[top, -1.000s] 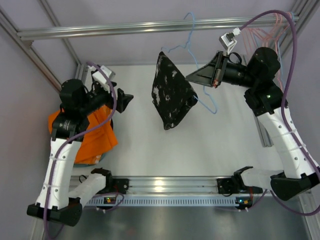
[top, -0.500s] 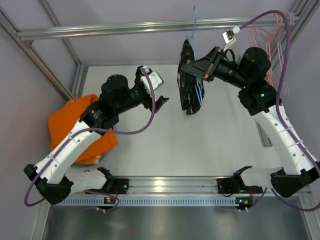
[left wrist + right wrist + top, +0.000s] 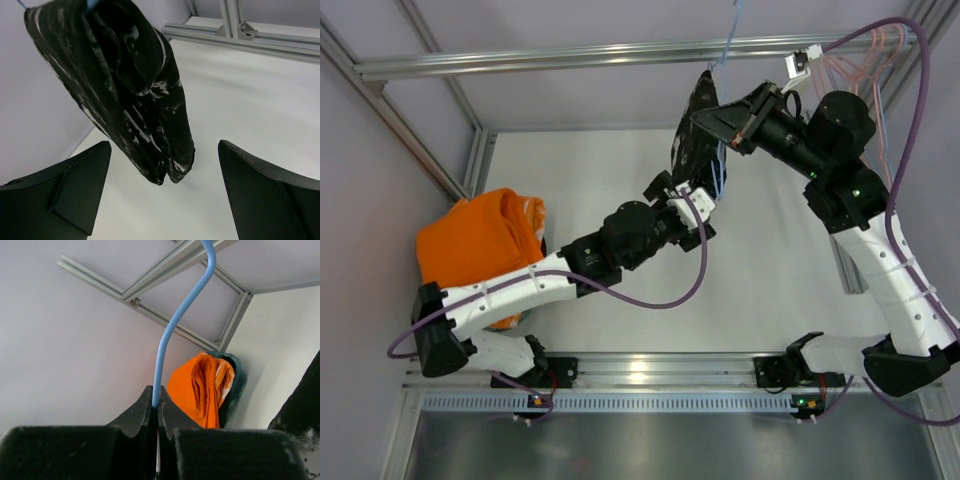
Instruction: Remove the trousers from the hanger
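My left gripper should move its spread fingers up and outward around the draped fabric and then close, because the trousers' fold over the hanger [image 3: 691, 140] [image 3: 75, 25] is above and farther outward.
The black white-speckled trousers [image 3: 692, 150] hang folded over the light blue hanger [image 3: 729, 38], held up above the table. My right gripper [image 3: 703, 120] is shut on the hanger's wire just below the hook. In the right wrist view the blue hanger wire [image 3: 172, 330] rises from the closed right gripper [image 3: 156, 396], and a corner of the trousers [image 3: 302, 415] shows at the lower right. My left gripper [image 3: 697, 212] is open just below the trousers' lower end. In the left wrist view the trousers [image 3: 125, 85] dangle between the spread fingers of the left gripper [image 3: 165, 146] without touching them.
A bright orange garment [image 3: 475, 245] lies bunched in a dark bin at the table's left edge, also visible as the orange garment [image 3: 202, 390] from the right wrist. Pink hangers [image 3: 865, 62] hang at the back right. An aluminium rail [image 3: 570, 55] crosses the back.
My left arm has swung from the left side to the middle, bringing its open gripper under the trousers. The right gripper has turned the hanger nearly edge-on to the top view.
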Robot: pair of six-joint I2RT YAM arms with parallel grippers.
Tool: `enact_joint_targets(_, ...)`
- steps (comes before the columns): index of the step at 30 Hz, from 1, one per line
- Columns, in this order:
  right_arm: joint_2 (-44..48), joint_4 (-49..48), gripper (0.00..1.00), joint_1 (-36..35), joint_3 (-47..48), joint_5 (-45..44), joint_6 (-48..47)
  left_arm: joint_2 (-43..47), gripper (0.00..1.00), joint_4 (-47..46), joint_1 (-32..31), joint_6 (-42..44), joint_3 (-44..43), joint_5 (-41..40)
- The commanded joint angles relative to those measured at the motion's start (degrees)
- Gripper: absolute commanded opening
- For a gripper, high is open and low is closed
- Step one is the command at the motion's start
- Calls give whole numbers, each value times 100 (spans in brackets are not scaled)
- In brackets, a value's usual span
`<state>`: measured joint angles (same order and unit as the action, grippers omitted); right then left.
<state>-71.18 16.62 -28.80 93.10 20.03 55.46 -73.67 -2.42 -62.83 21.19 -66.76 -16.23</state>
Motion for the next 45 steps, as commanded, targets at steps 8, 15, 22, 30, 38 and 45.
enact_joint_targets(8,640,-1170,0,-117,508,-158,-71,-850,88,-1946,-28,60,-276,-1268)
enact_joint_targets(15,649,-1214,0,-117,507,-70,70,-860,80,-2140,60,122,-241,-1313)
enact_joint_targets(22,649,-1258,0,-117,499,-61,211,-737,87,-2123,227,-167,-276,-691)
enact_joint_targets(30,675,-1258,0,-109,464,-43,299,-947,84,-2132,280,-203,-469,-1022)
enact_joint_targets(38,781,-1232,0,-109,384,-8,412,-1220,75,-2149,649,-291,-811,-1102)
enact_joint_targets(45,825,-1214,0,-109,279,18,553,-1378,68,-2149,754,-308,-1032,-1023)
